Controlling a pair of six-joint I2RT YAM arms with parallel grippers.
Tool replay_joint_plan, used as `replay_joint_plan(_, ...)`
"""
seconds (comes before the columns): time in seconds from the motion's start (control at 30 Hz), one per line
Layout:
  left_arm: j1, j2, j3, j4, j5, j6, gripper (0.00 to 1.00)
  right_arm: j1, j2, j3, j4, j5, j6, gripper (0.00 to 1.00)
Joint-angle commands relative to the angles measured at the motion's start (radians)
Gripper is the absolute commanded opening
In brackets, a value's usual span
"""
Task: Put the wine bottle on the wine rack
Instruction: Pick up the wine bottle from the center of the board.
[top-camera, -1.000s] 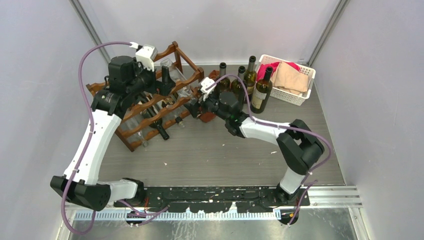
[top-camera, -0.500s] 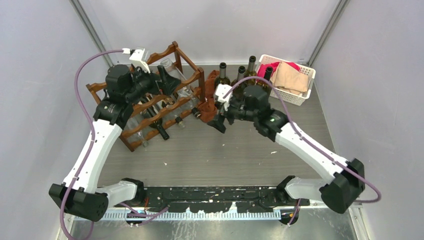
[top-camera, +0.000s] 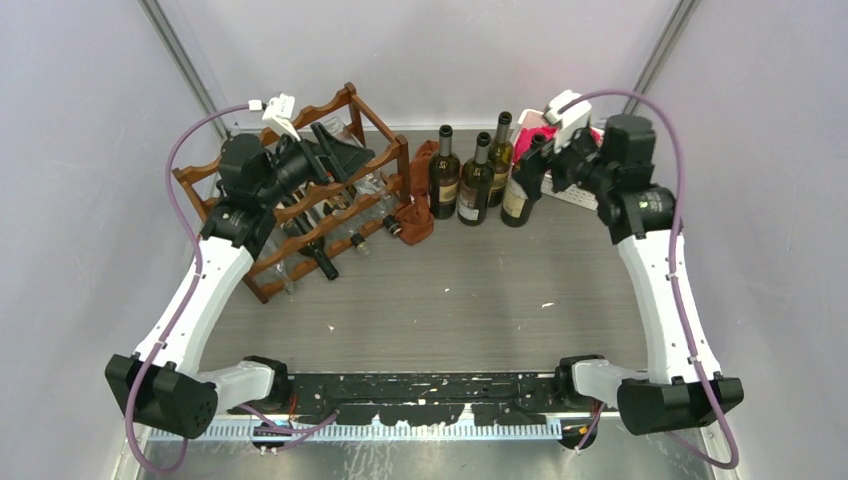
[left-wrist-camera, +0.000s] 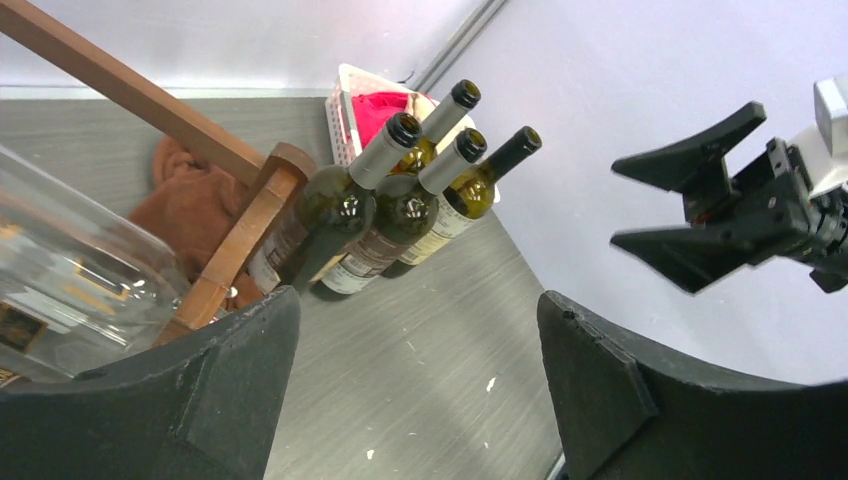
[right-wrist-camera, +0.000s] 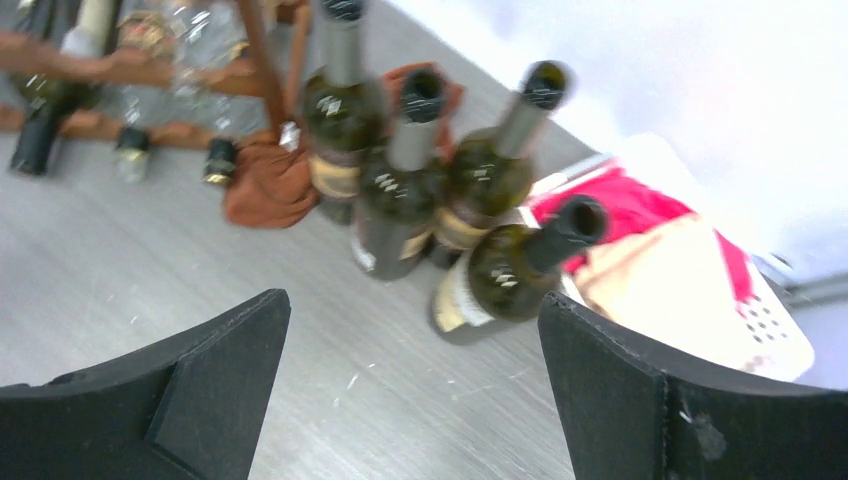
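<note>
My right gripper needs to reach outward next and lower its open fingers around the nearest wine bottle's dark neck, because it stands outward and below, clear of the others.
The wine rack of dark reddish wood stands at the back left with several bottles lying in it. My left gripper hovers open over its top tier, holding nothing; a clear bottle lies just behind and beneath it. Several dark green wine bottles stand upright at the back. My right gripper is open and empty, raised beside and above the rightmost bottle without touching it.
A white plastic basket with red and beige cloths sits at the back right, partly behind my right arm. A brown cloth lies between the rack's right end and the standing bottles. Grey walls close in on three sides.
My right arm has swung from the rack's right end across to the back right, by the standing bottles and basket. The left gripper has shifted slightly right over the rack top.
</note>
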Motion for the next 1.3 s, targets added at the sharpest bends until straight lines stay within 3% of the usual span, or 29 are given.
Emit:
replay_joint_plan(0.0, -0.02, -0.014, 0.014, 0.055, 0.039, -0.074, 0.87, -0.114, 0.047, 0.143, -0.026, -0.023, 0.084, 1.0)
replay_joint_plan(0.3, -0.042, -0.064, -0.037, 0.054, 0.017, -0.068, 0.87, -0.148, 0.308, 0.44, -0.307, 0.062, 0.021, 1.0)
replay_joint_plan(0.53, -0.041, -0.103, -0.046, 0.0, 0.022, -0.028, 0.87, -0.147, 0.508, 0.61, -0.432, 0.098, 0.005, 1.0)
replay_joint_plan(0.8, -0.041, -0.135, -0.058, -0.013, 0.026, -0.024, 0.87, -0.115, 0.625, 0.669, -0.381, 0.166, 0.015, 0.92)
replay_joint_plan(1.07, -0.041, -0.15, -0.057, -0.052, 0.048, -0.015, 0.87, -0.092, 0.676, 0.678, -0.362, 0.222, 0.048, 0.66)
replay_joint_plan(1.23, -0.041, -0.145, -0.052, -0.054, 0.086, -0.013, 0.86, -0.093, 0.651, 0.667, -0.375, 0.209, 0.055, 0.17)
replay_joint_plan(1.27, -0.041, -0.143, -0.049, -0.053, 0.097, -0.009, 0.86, -0.093, 0.636, 0.659, -0.376, 0.212, 0.053, 0.11)
